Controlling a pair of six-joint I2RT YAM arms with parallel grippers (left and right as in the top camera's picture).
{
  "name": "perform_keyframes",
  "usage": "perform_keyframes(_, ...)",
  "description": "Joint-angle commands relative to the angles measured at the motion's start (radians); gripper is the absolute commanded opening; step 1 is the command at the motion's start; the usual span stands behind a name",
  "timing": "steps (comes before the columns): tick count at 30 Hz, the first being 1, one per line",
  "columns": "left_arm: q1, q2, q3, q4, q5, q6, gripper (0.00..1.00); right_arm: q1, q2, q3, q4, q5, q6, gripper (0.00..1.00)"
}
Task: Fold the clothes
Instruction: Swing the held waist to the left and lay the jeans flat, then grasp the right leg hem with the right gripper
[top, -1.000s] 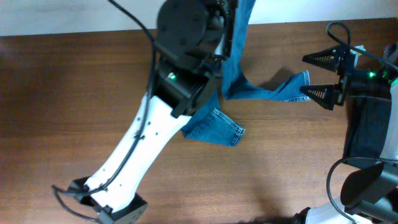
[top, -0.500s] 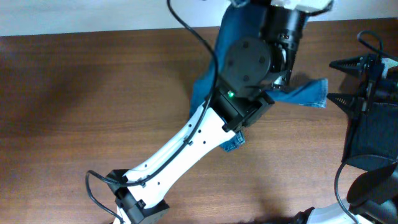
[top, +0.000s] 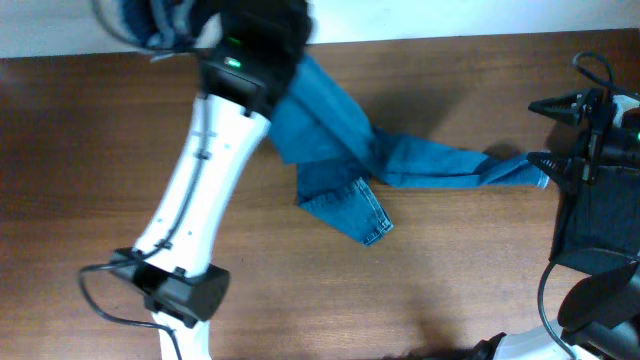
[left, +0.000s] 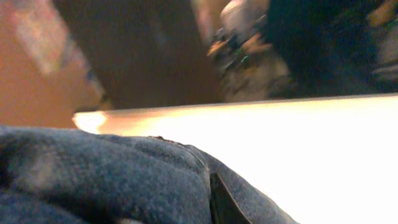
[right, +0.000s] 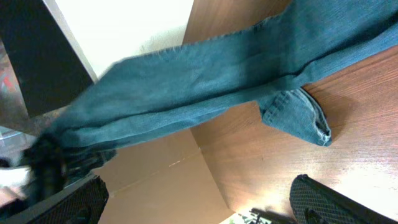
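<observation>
The robot's left gripper needs to move down and to the left in the overhead view next, toward the bare tabletop, and let go of the jeans (top: 420, 160), because their held end hangs raised.
The blue denim jeans (top: 420, 160) lie stretched across the brown table (top: 470, 270), from the back, left of the middle, towards the right. One leg end (top: 352, 208) lies folded near the middle. My left gripper (top: 165, 25), blurred at the back edge, left of the middle, is shut on the jeans and holds the waist up. The left wrist view shows denim (left: 112, 180) filling its lower part. My right gripper (top: 540, 132) is open and empty, and the other leg's hem (top: 528, 170) lies beside its lower finger. In the right wrist view the jeans (right: 205, 74) span the top, above the open fingers (right: 196, 205).
A dark folded cloth (top: 600, 215) lies at the right edge under my right arm. My left arm (top: 200, 190) crosses the table's left half from the front edge to the back. A pale wall (top: 450, 18) runs behind the table.
My left arm has swung from the middle right to left of the middle, dragging the jeans with it. The jeans are now pulled out long across the table. The right gripper has hardly moved.
</observation>
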Motion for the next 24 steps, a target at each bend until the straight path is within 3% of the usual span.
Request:
perform_keyframes(1, 0.141, -0.039, 0.032, -0.134, -0.044, -0.250, 0.01, -0.002, -0.032, -0.011, 0.000, 0.006, -0.018, 0.99)
perform_keyframes(10, 0.418, -0.027, 0.032, -0.478, 0.030, -0.502, 0.04, 0.001, -0.032, -0.011, 0.000, 0.005, -0.014, 0.99)
perform_keyframes(11, 0.446, -0.023, 0.031, -0.517, 0.083, -0.515, 0.32, 0.005, -0.032, -0.011, 0.001, 0.005, -0.014, 0.99)
perform_keyframes(13, 0.496, -0.019, 0.032, -0.583, 0.215, -0.515, 0.99, 0.024, -0.032, -0.011, 0.011, 0.006, -0.014, 0.99)
perform_keyframes(16, 0.528, -0.019, 0.032, -0.597, 0.270, -0.515, 0.99, 0.077, -0.032, -0.011, 0.051, 0.031, -0.006, 0.99)
perform_keyframes(22, 0.535, -0.019, 0.032, -0.608, 0.290, -0.514, 0.99, 0.192, -0.032, -0.011, 0.135, 0.272, 0.148, 0.99)
perform_keyframes(24, 0.535, -0.019, 0.032, -0.637, 0.385, -0.515, 0.99, 0.236, -0.032, -0.011, 0.160, 0.380, 0.199, 0.99)
